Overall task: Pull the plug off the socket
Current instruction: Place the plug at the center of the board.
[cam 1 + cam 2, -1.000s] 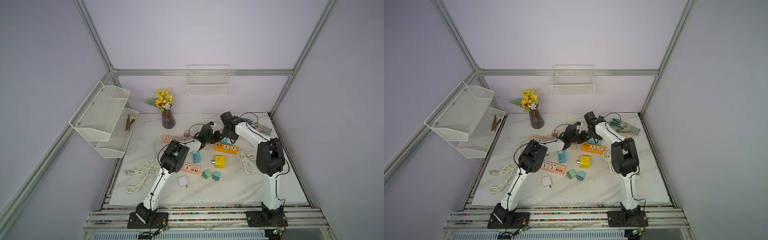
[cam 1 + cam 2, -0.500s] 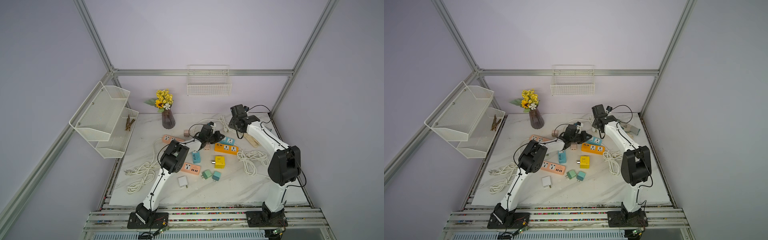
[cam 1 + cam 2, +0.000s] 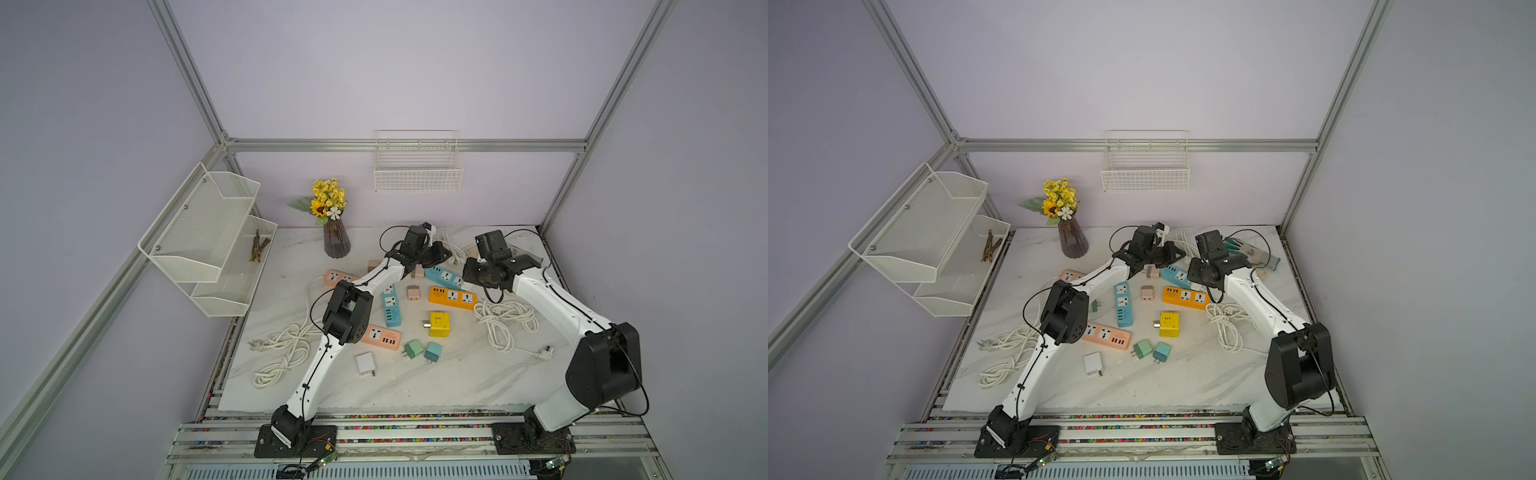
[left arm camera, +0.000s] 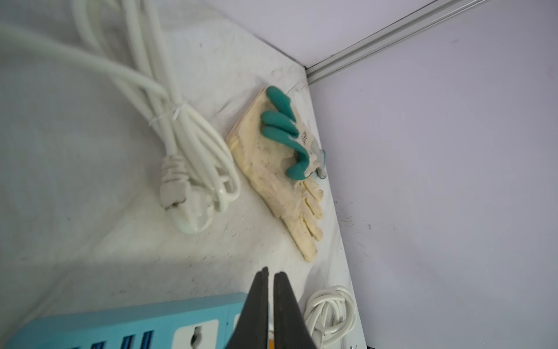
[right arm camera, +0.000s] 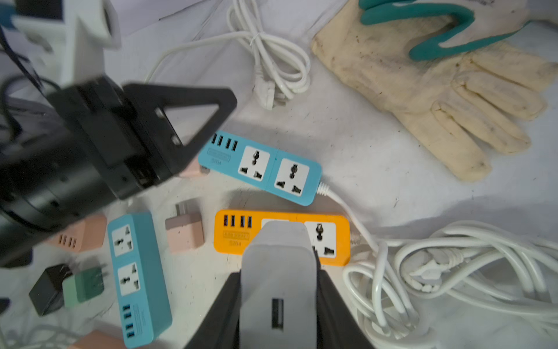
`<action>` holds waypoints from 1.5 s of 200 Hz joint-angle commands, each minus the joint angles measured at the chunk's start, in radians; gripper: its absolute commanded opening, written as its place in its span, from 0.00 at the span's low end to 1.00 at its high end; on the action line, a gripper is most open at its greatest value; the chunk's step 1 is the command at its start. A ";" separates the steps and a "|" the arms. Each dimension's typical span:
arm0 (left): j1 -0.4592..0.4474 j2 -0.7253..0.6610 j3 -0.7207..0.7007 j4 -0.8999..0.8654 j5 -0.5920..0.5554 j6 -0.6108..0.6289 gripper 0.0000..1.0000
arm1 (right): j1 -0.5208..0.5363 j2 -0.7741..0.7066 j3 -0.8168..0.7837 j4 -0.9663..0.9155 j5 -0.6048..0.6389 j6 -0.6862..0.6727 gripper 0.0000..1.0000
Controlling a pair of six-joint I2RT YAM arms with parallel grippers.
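Note:
The bare tabletop near the yellow cube adapter [image 3: 461,344] is back from and below my right gripper, so the gripper needs to move back and down to release the plug.
My right gripper [image 5: 277,272] is shut on a pale grey plug [image 5: 277,290] with a USB slot, its fingers clamped on the plug's two sides. The plug hangs in the air, clear of every socket, and the right wrist view looks past it at the orange socket strip [image 5: 235,238]. The blue socket strip [image 5: 262,167] at the back has both outlets empty. My left gripper [image 4: 270,273] hovers over that blue strip [image 4: 120,326] with only a thin slit between its fingers and nothing in it. In a top view the right gripper [image 3: 471,274] is to the right of the left gripper [image 3: 442,253].
Work gloves [image 5: 422,90] lie in the back right corner. Coiled white cables [image 3: 505,320] lie right of the orange strip [image 3: 452,297] and behind the blue one. More strips, a yellow cube adapter [image 3: 438,324], small chargers and a flower vase [image 3: 336,239] crowd the table.
My right arm has pulled away from beside the left gripper, rising and swinging right with the plug. The left gripper's fingers have parted by a sliver.

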 commanded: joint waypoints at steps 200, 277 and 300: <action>0.141 -0.913 -0.816 -0.129 -0.321 0.537 0.56 | 0.026 -0.259 -0.655 0.281 -0.390 0.071 0.20; 0.151 -0.934 -0.856 -0.131 -0.320 0.515 0.57 | 0.024 -0.255 -0.619 0.177 -0.246 0.073 0.55; 0.150 -0.950 -0.872 -0.145 -0.351 0.515 0.57 | 0.024 -0.294 -0.581 0.132 -0.143 0.090 0.70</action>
